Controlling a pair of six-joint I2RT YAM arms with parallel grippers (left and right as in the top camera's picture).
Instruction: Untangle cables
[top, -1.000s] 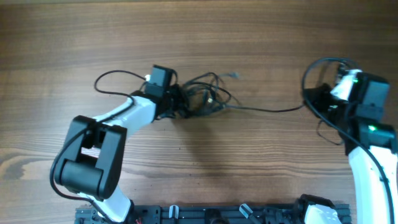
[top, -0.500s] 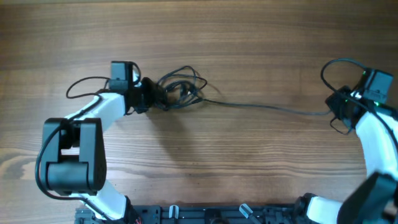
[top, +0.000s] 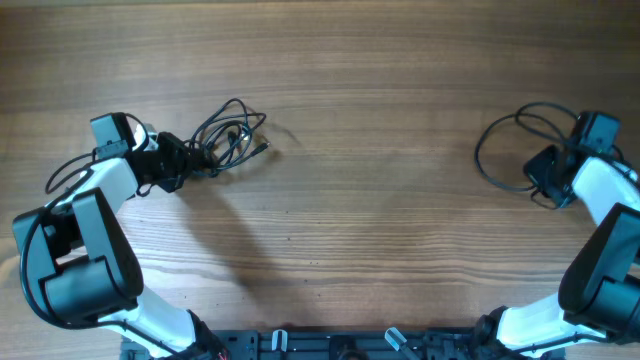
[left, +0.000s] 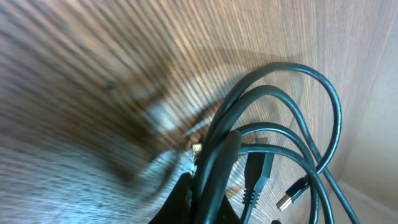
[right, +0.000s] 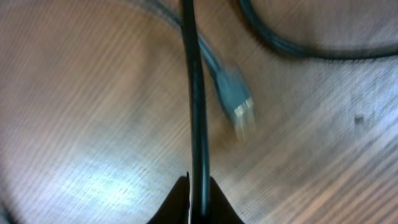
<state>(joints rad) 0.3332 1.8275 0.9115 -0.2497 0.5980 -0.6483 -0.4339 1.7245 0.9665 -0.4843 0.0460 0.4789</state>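
Observation:
The robot should next use its left gripper to shift the bundle to the right in the overhead view, toward the bare wood between the arms, because that part of the table is clear.
A knotted bundle of thin black cables lies on the wooden table at the left. My left gripper is shut on its left end. In the left wrist view the left gripper pinches several strands, with loops curving to the right and a metal-tipped plug beside them. One separate cable lies in a loose loop at the right, and my right gripper is shut on it. The right wrist view shows that cable running straight up from the right gripper, with its pale-tipped plug lying on the wood.
The wooden table stretches between the two arms. A black rail with the arm bases runs along the front edge. The left arm's own wire loops beside its wrist.
Both arms have swung outward, the left dragging the bundle left and the right pulling one cable right. That cable has come free of the bundle and now lies looped at the right.

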